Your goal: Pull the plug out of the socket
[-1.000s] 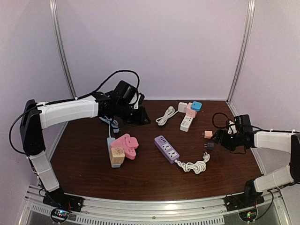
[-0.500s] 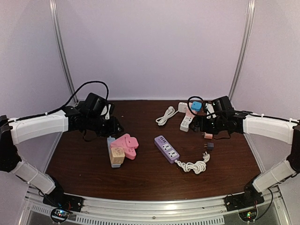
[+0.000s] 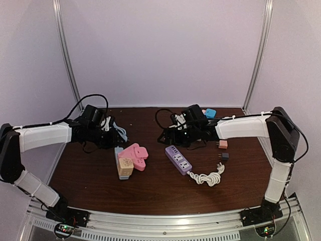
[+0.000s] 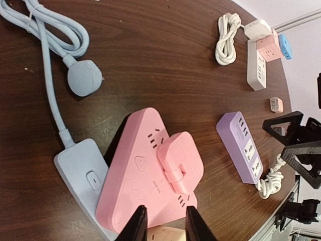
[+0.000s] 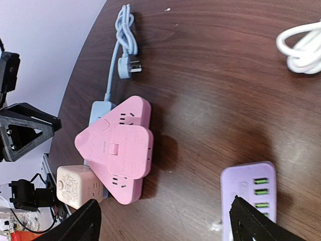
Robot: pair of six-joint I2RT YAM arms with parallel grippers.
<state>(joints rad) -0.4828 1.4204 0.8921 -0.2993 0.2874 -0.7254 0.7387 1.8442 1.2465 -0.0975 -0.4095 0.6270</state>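
The pink plug (image 3: 140,153) (image 5: 128,150) juts from the socket below, to the left in the top view. My right gripper lowers its open fingers that way astride it next.
A pink triangular socket (image 3: 129,150) lies on a pale blue power strip (image 3: 118,152), with a pink plug (image 3: 140,153) seated in its top. In the left wrist view the socket (image 4: 130,181) and plug (image 4: 180,163) lie just ahead of my left gripper (image 4: 163,226), whose fingers are a little apart over the socket's near edge, holding nothing. My left gripper (image 3: 108,136) is just far-left of the socket. My right gripper (image 3: 168,138) is wide open and empty, right of the socket. In the right wrist view the plug (image 5: 128,150) lies ahead of the right gripper (image 5: 165,226).
A beige cube adaptor (image 3: 125,167) sits against the socket's near side. A purple power strip (image 3: 179,159) with a white coiled cord (image 3: 206,177) lies under and right of my right gripper. A small pink adaptor (image 3: 222,144), a black plug (image 3: 224,156) and a blue adaptor (image 3: 210,113) lie further right.
My right arm has swung from the right side to the middle of the table, next to the purple strip. My left arm has drawn back from the far middle to beside the pink socket.
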